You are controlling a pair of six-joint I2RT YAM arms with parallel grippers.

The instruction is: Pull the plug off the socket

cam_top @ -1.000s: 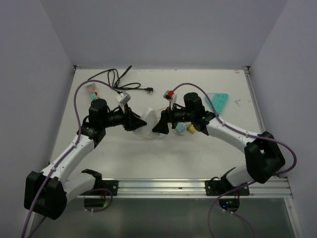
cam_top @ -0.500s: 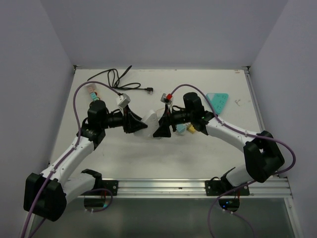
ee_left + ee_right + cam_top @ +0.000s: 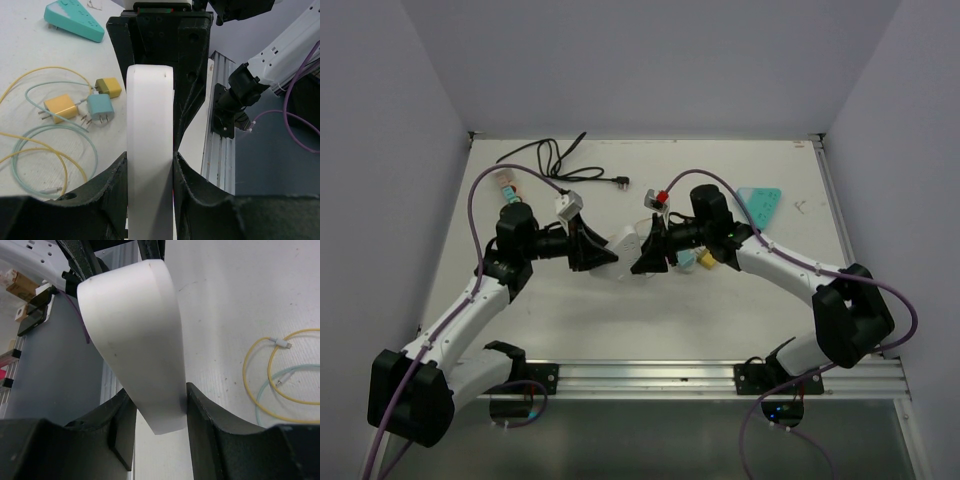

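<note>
The right gripper moves outward over the bare tabletop (image 3: 730, 180) beside the teal power strip next, lowers the white socket block (image 3: 628, 240) down there and releases it, since that spot is bare.
A white socket block (image 3: 628, 240) hangs above the table's middle, held between both arms. My left gripper (image 3: 608, 258) is shut on it; in the left wrist view the block (image 3: 150, 125) stands edge-on, pinched between both fingers of that gripper (image 3: 150, 167). My right gripper (image 3: 643, 258) meets it from the other side. In the right wrist view the block's rounded, tapering end (image 3: 135, 330) sits between the fingers of that gripper (image 3: 159, 402), and both pads lie against it. I cannot make out a separate plug on the block.
A teal power strip (image 3: 760, 203) lies at the back right. Yellow and teal chargers (image 3: 100, 107) with coiled cables (image 3: 280, 380) lie under the right arm. A black cord (image 3: 555, 160) and a power strip with coloured plugs (image 3: 506, 183) sit at the back left.
My right gripper's jaws have closed from wide open onto the white block's end and moved slightly up and toward the front. The left gripper stays shut on the block.
</note>
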